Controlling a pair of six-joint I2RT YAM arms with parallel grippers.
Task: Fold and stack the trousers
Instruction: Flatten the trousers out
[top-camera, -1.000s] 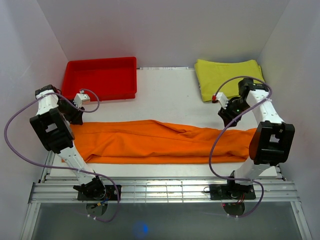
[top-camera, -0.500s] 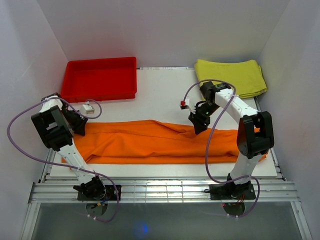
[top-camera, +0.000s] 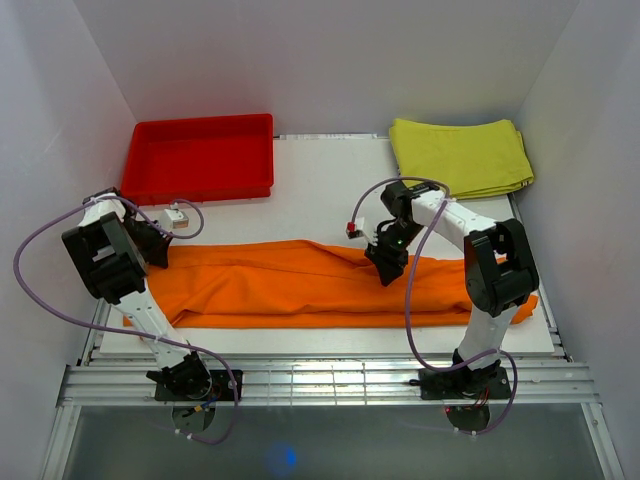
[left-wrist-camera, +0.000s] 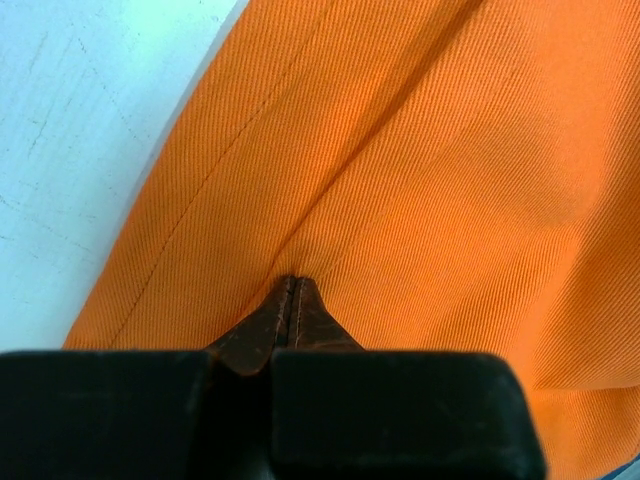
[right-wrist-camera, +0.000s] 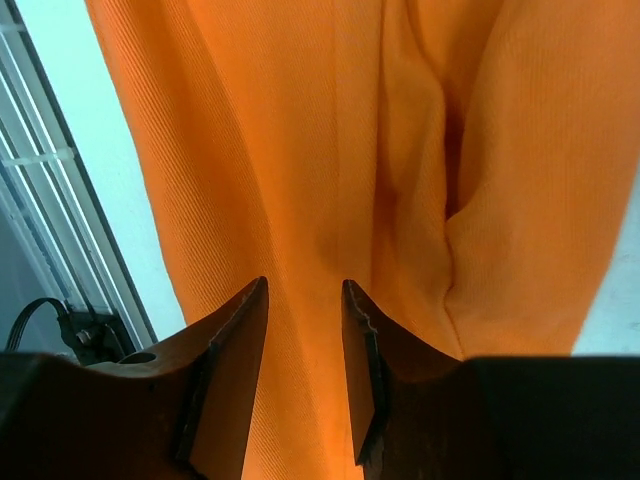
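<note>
My left gripper lifts the trousers' pinched cloth next and carries it outward toward the bare part of the table before the red plastic tray, but the cloth will slip out of the still closed fingers on the way.
The orange trousers (top-camera: 300, 285) lie across the table, loosely folded lengthwise, running left to right. My left gripper (top-camera: 160, 250) is at their left end. In the left wrist view its fingertips (left-wrist-camera: 292, 283) are pressed together on the trousers (left-wrist-camera: 420, 150), and creases in the cloth run to the tips. My right gripper (top-camera: 383, 262) is over the middle of the trousers, near their far edge. In the right wrist view it (right-wrist-camera: 305, 287) is open, with orange cloth (right-wrist-camera: 330, 150) showing between the fingers and a fold to the right.
A red plastic tray (top-camera: 200, 157) stands at the back left. A folded yellow-green cloth (top-camera: 460, 155) lies at the back right. White walls close in on both sides. The metal rail (top-camera: 330, 380) runs along the near edge.
My right arm has swung from the right end of the trousers leftward to their middle. My left gripper has come down onto their left end.
</note>
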